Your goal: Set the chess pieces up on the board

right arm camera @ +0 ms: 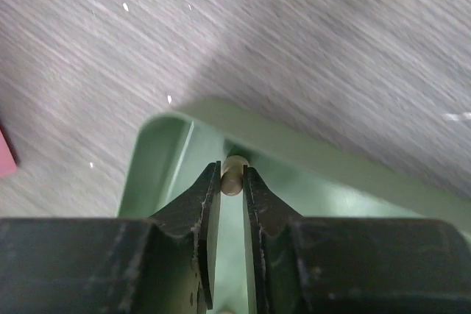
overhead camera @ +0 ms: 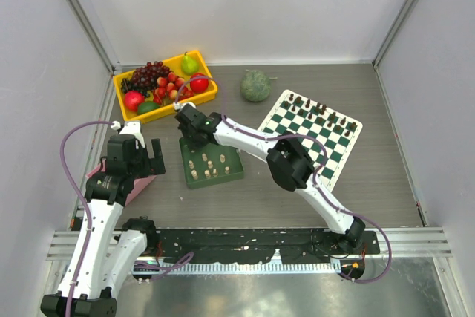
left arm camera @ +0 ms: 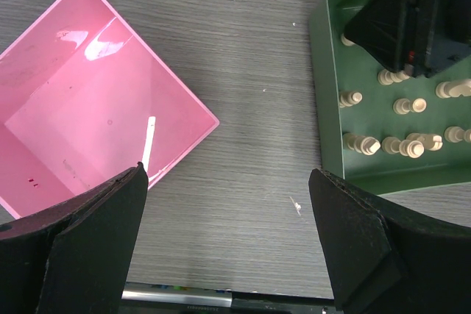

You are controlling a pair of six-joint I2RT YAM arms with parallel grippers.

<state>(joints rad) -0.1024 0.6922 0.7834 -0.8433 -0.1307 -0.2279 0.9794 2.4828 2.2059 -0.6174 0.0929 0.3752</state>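
The right gripper should next rise from the tray (overhead camera: 230, 172), move across the board and go down onto the green square by the board's near corner (overhead camera: 326, 173), since dark pieces line the board's far edge.
Several cream chess pieces (overhead camera: 208, 166) lie in a plain green tray (overhead camera: 230, 172) left of centre; they also show in the left wrist view (left arm camera: 401, 145). The checkered board (overhead camera: 312, 136) lies at the right with dark pieces along its far edge. My right gripper (overhead camera: 191, 125) is over the tray's far left corner, shut on a cream chess piece (right arm camera: 233, 175) between its fingertips, just inside the tray's rim (right arm camera: 309, 154). My left gripper (left arm camera: 228, 237) is open and empty above bare table, between a pink box and the tray.
A pink box (left arm camera: 88, 108) with a white streak of glare sits at the left. A yellow bin of fruit (overhead camera: 165, 84) stands at the back left. A green round melon-like fruit (overhead camera: 255, 85) lies behind the board.
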